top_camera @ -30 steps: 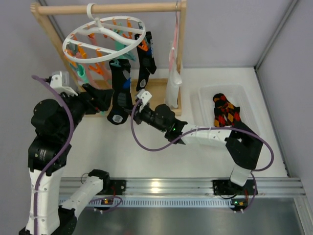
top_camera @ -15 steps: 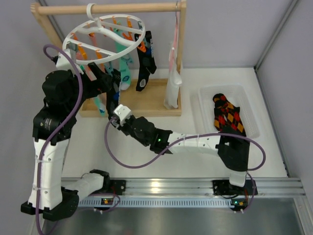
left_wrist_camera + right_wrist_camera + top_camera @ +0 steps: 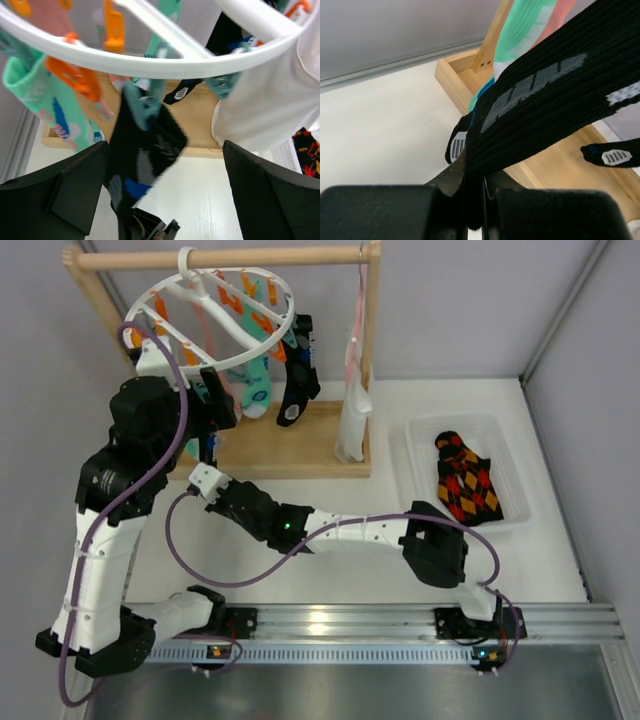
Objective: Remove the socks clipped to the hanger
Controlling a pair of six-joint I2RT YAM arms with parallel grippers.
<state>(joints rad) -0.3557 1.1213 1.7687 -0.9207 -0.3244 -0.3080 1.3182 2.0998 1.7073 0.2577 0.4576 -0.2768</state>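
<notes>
I will carry the black sock with my right gripper away from the hanger (image 3: 210,312) and release it over the clear tray, as an argyle sock already lies there.
The white hanger (image 3: 210,312) hangs from the wooden rail, with its ring (image 3: 165,65) close across the left wrist view. A black sock with blue and grey marks (image 3: 145,145) hangs from a teal clip (image 3: 142,102). My right gripper (image 3: 475,200) is shut on the lower end of this black sock (image 3: 545,100), just below the hanger's left side (image 3: 207,462). My left gripper (image 3: 165,200) is open, its fingers (image 3: 65,195) either side of that sock, raised beside the ring (image 3: 215,415). A mint-green sock (image 3: 35,100) and a second black sock (image 3: 295,375) also hang clipped.
The wooden rack's base (image 3: 290,445) lies under the hanger, its posts rising to the rail (image 3: 230,257). A long pale cloth (image 3: 355,410) hangs on the right post. A clear tray (image 3: 425,440) at the right holds a red-and-black argyle sock (image 3: 465,480).
My left arm has shifted a little, still up by the hanger ring. The right gripper has moved left with the black sock. The hanger has swung and tilted.
</notes>
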